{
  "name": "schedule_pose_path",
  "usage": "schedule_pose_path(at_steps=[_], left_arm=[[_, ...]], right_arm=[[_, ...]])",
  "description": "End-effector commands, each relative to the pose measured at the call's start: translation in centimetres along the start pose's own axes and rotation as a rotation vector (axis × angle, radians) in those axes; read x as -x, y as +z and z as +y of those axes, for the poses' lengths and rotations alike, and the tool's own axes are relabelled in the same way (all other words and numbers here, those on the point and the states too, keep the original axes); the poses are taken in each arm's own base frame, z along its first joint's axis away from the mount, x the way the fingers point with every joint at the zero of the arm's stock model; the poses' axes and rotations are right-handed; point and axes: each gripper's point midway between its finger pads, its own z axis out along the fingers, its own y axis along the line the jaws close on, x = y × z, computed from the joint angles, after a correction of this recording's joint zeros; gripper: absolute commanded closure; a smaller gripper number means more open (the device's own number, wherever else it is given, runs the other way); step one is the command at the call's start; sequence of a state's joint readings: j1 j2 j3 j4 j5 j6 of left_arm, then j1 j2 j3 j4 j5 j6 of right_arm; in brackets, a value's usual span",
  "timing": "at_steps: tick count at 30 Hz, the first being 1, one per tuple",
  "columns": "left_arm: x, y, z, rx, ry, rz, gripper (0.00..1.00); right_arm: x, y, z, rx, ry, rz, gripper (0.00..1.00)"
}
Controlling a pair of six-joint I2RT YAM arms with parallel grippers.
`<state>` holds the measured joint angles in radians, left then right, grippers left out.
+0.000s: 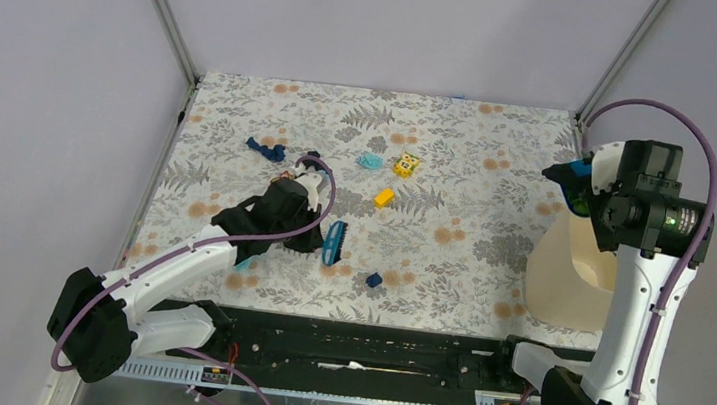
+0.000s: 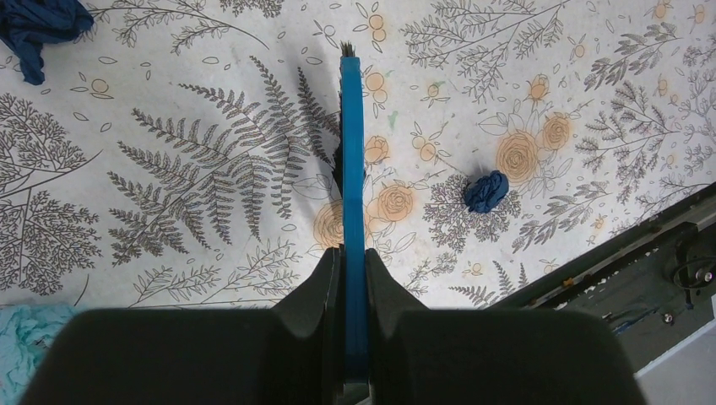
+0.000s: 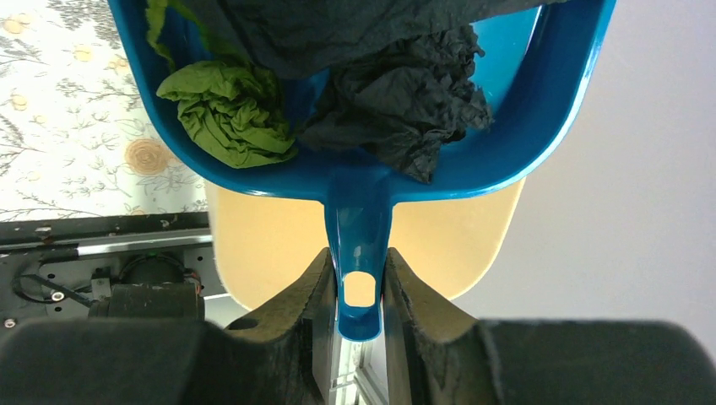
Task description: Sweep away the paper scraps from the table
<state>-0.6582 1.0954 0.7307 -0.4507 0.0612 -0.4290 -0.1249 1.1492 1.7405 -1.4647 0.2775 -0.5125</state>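
Observation:
My right gripper tips over the beige bin next, since the dustpan holds wads. Then it goes down to the clear tabletop (image 1: 452,275) beside the bin and releases the dustpan.
My left gripper (image 2: 355,263) is shut on the handle of a blue brush (image 2: 353,160), held low over the table (image 1: 503,127) with the bristles pointing away. A small dark blue paper scrap (image 2: 486,191) lies right of the brush. Another dark blue scrap (image 1: 266,148) and a cyan one (image 1: 371,162) lie further back, and a cyan scrap (image 2: 21,346) lies under the arm. My right gripper (image 3: 360,291) is shut on the handle of a blue dustpan (image 3: 523,143), raised over a beige bin (image 3: 270,245). The pan holds a green wad (image 3: 228,114) and a dark wad (image 3: 397,101).
A yellow block (image 1: 384,197) and a small yellow patterned toy (image 1: 406,164) lie mid-table behind the brush (image 1: 333,243). The beige bin (image 1: 568,275) stands at the table's right edge. A black rail (image 1: 369,349) runs along the near edge.

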Motion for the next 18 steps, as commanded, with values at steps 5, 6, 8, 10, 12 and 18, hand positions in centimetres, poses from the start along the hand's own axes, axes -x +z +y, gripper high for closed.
schedule_pose_path(at_steps=[5, 6, 8, 10, 12, 18], left_arm=[[0.9, -0.5, -0.8, -0.040, 0.024, -0.024, 1.00], [0.9, -0.4, -0.7, -0.038, 0.025, -0.024, 1.00], [0.8, -0.4, -0.7, -0.038, 0.027, -0.019, 1.00], [0.7, -0.3, -0.8, -0.043, 0.025, -0.011, 1.00], [0.7, -0.4, -0.9, -0.046, 0.027, -0.006, 1.00], [0.8, -0.6, -1.1, -0.056, 0.030, -0.014, 1.00]], right_arm=[[-2.4, 0.6, -2.7, -0.099, -0.054, 0.059, 1.00], [-2.7, 0.5, -3.2, -0.118, -0.063, 0.074, 1.00], [-3.0, 0.0, -4.0, -0.143, -0.085, 0.092, 1.00], [-3.4, -0.2, -4.6, -0.155, -0.095, 0.110, 1.00], [-4.1, 0.1, -4.7, -0.152, -0.107, 0.149, 1.00], [-6.4, 0.3, -5.7, -0.169, -0.169, 0.253, 1.00]])
